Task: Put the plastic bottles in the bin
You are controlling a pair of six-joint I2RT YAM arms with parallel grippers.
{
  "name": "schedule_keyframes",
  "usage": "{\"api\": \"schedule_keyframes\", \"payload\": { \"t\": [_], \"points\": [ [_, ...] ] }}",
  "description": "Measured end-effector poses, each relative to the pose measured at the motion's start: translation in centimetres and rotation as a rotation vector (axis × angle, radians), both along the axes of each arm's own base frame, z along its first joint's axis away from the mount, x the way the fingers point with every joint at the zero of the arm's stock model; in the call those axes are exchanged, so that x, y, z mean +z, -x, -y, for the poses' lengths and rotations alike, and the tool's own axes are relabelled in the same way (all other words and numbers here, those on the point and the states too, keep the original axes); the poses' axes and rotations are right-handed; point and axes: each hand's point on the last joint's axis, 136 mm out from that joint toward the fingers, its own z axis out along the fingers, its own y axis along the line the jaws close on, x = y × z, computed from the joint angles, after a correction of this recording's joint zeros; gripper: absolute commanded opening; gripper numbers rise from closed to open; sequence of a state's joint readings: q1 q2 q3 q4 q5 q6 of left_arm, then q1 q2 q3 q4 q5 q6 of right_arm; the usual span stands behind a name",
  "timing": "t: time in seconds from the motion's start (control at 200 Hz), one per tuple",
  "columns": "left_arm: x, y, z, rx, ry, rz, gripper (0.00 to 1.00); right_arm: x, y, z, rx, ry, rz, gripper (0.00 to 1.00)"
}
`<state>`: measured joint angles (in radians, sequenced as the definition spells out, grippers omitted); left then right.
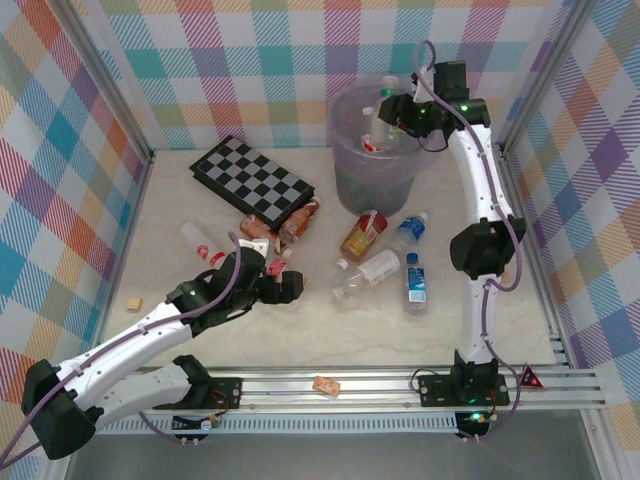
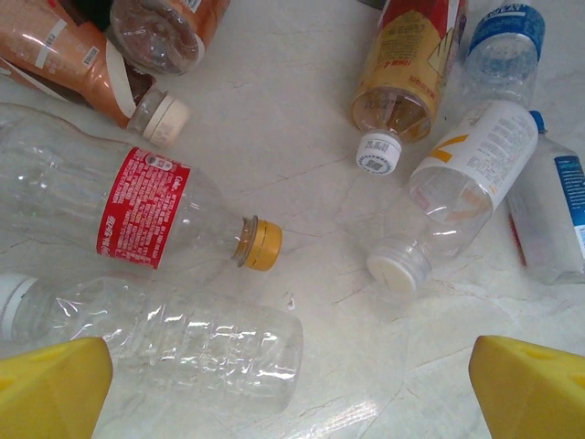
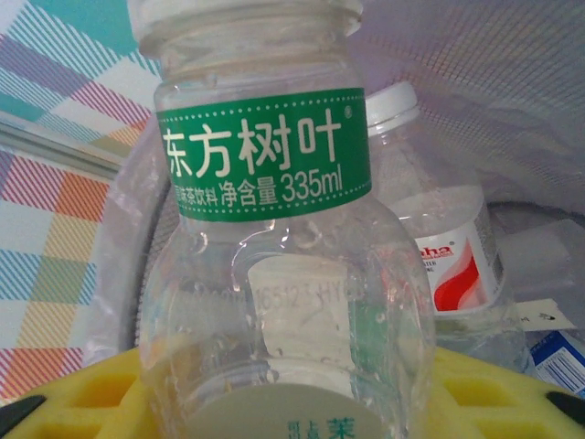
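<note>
I need to move my right gripper's clear bottle from the bin's rim farther in over the bin's opening next, then release it.
My right gripper point(image 3: 283, 402) is shut on a clear bottle with a green label point(image 3: 274, 229), held over the pale-purple bin point(image 1: 375, 165); in the top view this gripper point(image 1: 403, 110) hangs at the bin's right rim. Inside the bin stands a white-capped, red-labelled bottle point(image 3: 439, 238). My left gripper point(image 2: 292, 393) is open low over the table, its yellow fingertips point(image 2: 50, 384) spread wide. An unlabelled clear bottle point(image 2: 183, 338) lies toward the left finger. Beyond it lie a red-labelled bottle with a yellow cap point(image 2: 137, 215), a white-labelled one point(image 2: 457, 183) and an orange-brown one point(image 2: 411, 64).
A black-and-white checkerboard point(image 1: 250, 180) lies left of the bin, with brown bottles point(image 1: 298, 220) at its near corner. More bottles point(image 1: 416, 283) lie in front of the bin. A small orange cube point(image 1: 133, 303) sits at the left, another point(image 1: 325, 385) on the front rail.
</note>
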<state>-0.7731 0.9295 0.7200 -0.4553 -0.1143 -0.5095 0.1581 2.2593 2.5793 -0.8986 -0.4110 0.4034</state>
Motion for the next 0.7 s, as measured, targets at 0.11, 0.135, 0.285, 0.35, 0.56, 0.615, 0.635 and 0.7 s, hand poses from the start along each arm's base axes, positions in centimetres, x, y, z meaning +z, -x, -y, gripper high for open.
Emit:
{"api": "schedule_keyframes", "payload": {
  "t": [0.11,0.135,0.285,0.35,0.56,0.615,0.635,0.7],
  "points": [
    [0.0,0.1,-0.1,0.001,-0.001,-0.003,1.00,-1.1,-0.2,-0.7,0.012,0.021,-0.007,0.41],
    [-0.1,0.2,-0.1,0.002,-0.003,-0.006,1.00,-1.3,-0.3,-0.8,0.015,0.026,-0.007,0.42],
    [-0.2,0.2,-0.2,0.002,-0.007,-0.011,1.00,-2.4,-0.5,-1.4,0.031,0.045,-0.014,0.56],
    [-0.2,0.2,-0.2,0.003,-0.008,-0.011,1.00,-2.9,-0.5,-1.5,0.036,0.053,-0.022,0.64],
    [-0.3,0.3,-0.4,0.005,-0.012,-0.013,1.00,-3.5,-0.5,-1.4,0.038,0.067,-0.030,0.76],
    [-0.2,0.3,-0.4,0.006,-0.010,-0.013,1.00,-3.3,-0.5,-1.4,0.038,0.067,-0.027,0.79],
    [-0.2,0.3,-0.4,0.007,-0.008,-0.013,1.00,-3.3,-0.5,-1.4,0.039,0.068,-0.025,0.79],
    [-0.2,0.4,-0.4,0.007,-0.009,-0.014,1.00,-3.3,-0.6,-1.4,0.039,0.069,-0.025,0.81]
  ]
}}
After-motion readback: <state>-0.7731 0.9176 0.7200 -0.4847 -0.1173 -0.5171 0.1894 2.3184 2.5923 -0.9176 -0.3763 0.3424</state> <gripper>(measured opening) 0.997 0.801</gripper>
